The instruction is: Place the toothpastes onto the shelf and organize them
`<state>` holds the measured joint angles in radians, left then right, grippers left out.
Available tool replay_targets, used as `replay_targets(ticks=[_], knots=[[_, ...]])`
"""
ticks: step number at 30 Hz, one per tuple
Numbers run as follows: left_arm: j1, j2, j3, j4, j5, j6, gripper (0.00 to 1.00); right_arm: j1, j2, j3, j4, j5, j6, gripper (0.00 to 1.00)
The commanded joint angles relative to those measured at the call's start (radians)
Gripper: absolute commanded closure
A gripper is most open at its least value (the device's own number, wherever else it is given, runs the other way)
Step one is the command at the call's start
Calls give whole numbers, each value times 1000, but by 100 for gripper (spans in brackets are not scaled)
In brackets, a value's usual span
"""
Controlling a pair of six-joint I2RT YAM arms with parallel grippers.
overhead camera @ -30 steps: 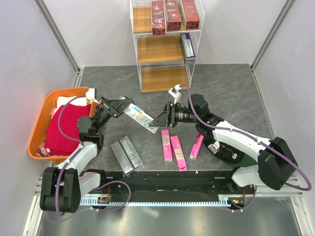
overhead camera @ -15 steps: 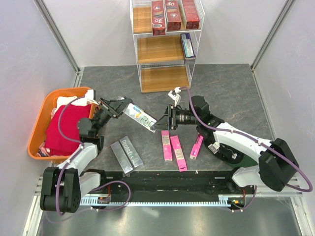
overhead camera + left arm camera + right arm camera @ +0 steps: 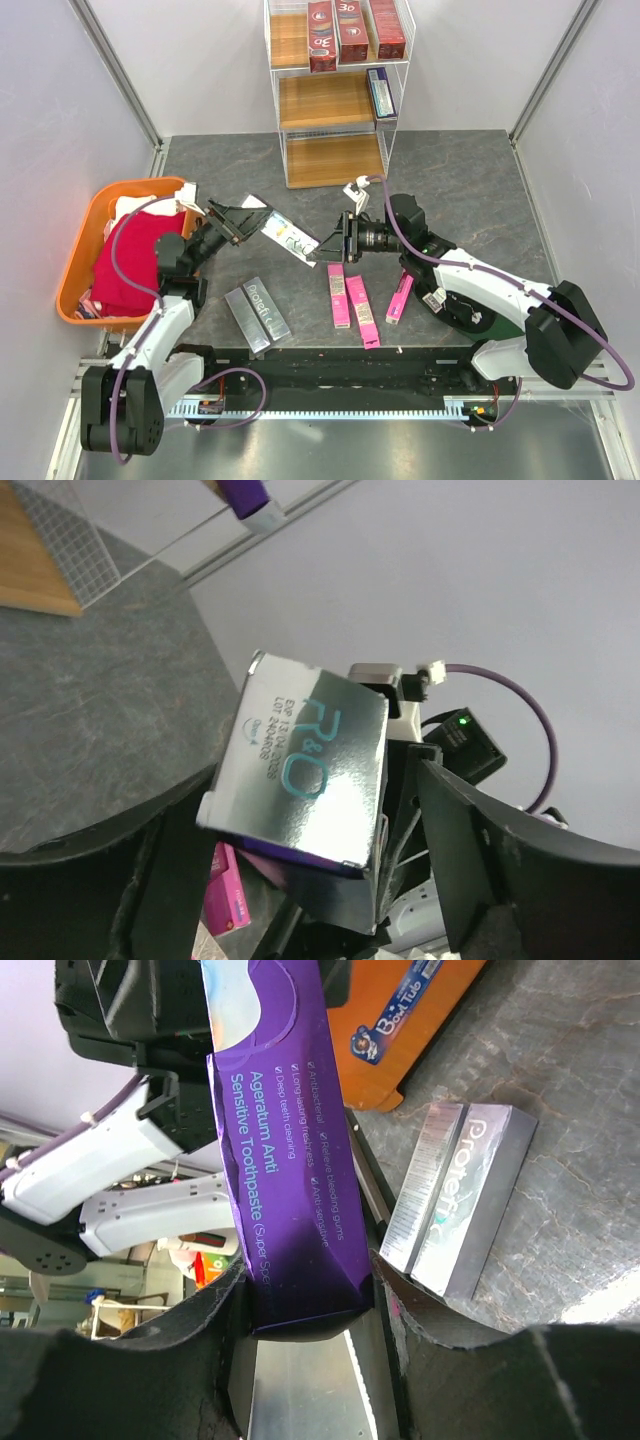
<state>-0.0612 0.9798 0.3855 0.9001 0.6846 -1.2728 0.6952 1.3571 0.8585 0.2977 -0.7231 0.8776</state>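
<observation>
The shelf's middle level still has open space beside the dark box. My right gripper should carry the purple and silver toothpaste box outward to that space.
A purple and silver toothpaste box hangs above the table between the two arms. My right gripper is shut on its right end, and the purple face sits pinched between the pads. My left gripper stands open around the other end, with the silver face loose between the spread fingers. The shelf holds three red boxes on its top tier and one dark box on the middle tier. Three pink boxes and two silver boxes lie on the table.
An orange tub with a red cloth stands at the left edge, next to the left arm. The silver boxes lie just below the held box. White walls close in the table on both sides.
My left gripper has opened and let go of the box's left end. The right gripper has closed on the right end. The box has barely moved.
</observation>
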Motion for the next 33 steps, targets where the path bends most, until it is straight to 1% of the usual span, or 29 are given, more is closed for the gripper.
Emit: replay_targets(ticks=[1,2,3,4,5,6,7,8,9,11,13,17,22,27,33], knots=[[4,-76,114,-379,27,307,11,-17,2,66,72,27,9,71],[4,-85,131,-454,15,352,10,-22,4,70,72,31,11,72],[4,-96,168,-578,-20,393,8,-31,5,73,77,34,17,73],[4,-111,187,-646,-40,473,8,-37,5,76,83,37,23,73],[4,-118,205,-703,-92,509,8,-43,7,77,87,45,27,74],[4,-125,239,-807,-123,541,7,-57,7,82,87,51,35,75],[4,-135,254,-852,-152,593,7,-63,7,83,92,56,35,75],[3,-138,266,-890,-219,613,6,-69,13,86,93,65,37,76],[4,-139,291,-979,-255,628,6,-83,14,92,93,71,37,76],[4,-139,312,-1032,-330,661,5,-95,25,99,95,92,38,77],[4,-139,311,-1047,-344,678,5,-120,39,109,109,112,53,77],[4,-124,303,-1047,-341,675,5,-201,73,149,213,148,125,77],[4,-121,293,-1041,-333,671,5,-272,140,235,221,243,161,77],[4,-131,285,-1041,-326,668,5,-327,246,382,173,295,176,77],[4,-141,276,-1040,-319,668,5,-376,385,565,55,381,198,77]])
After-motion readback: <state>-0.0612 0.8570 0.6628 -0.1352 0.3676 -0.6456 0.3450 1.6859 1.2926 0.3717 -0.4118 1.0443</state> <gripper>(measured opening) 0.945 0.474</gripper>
